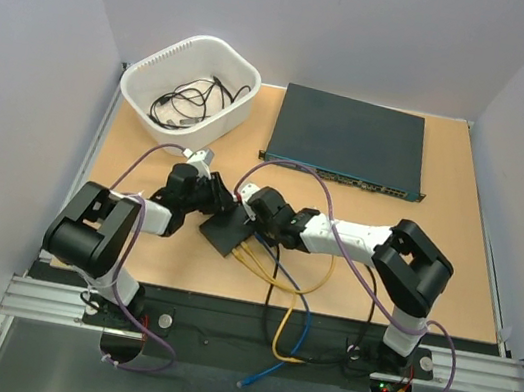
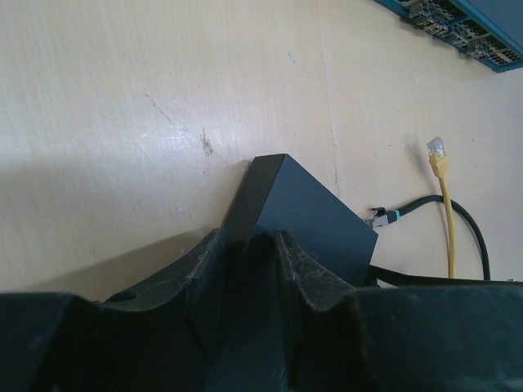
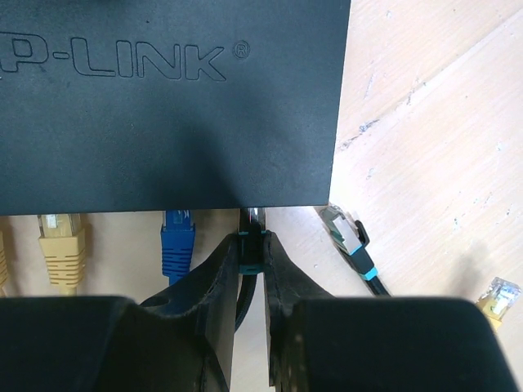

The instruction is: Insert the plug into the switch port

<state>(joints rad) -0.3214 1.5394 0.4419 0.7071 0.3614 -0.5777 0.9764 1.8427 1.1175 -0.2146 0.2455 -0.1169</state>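
Note:
Next, my right gripper pushes toward the box's port edge [image 1: 248,229] [image 3: 252,207] and then releases the plug, as that edge lies just to the gripper's left in the top view.
The small black TP-LINK box [image 1: 227,231] lies mid-table; it also shows in the right wrist view [image 3: 172,106] and the left wrist view [image 2: 302,216]. My left gripper [image 2: 249,245] is shut on the box's corner. My right gripper [image 3: 253,245] is shut on a black plug with a teal band [image 3: 252,245], whose tip sits at the box's port edge. A blue plug [image 3: 177,237] and a yellow plug [image 3: 61,245] sit in neighbouring ports. The ports themselves are hidden under the box's edge.
A loose black plug with a teal band [image 3: 351,245] and a loose yellow plug [image 2: 440,155] lie beside the box. A large dark unit [image 1: 348,140] stands at the back. A white basket [image 1: 193,82] of cables stands back left. Cables [image 1: 284,302] trail to the front edge.

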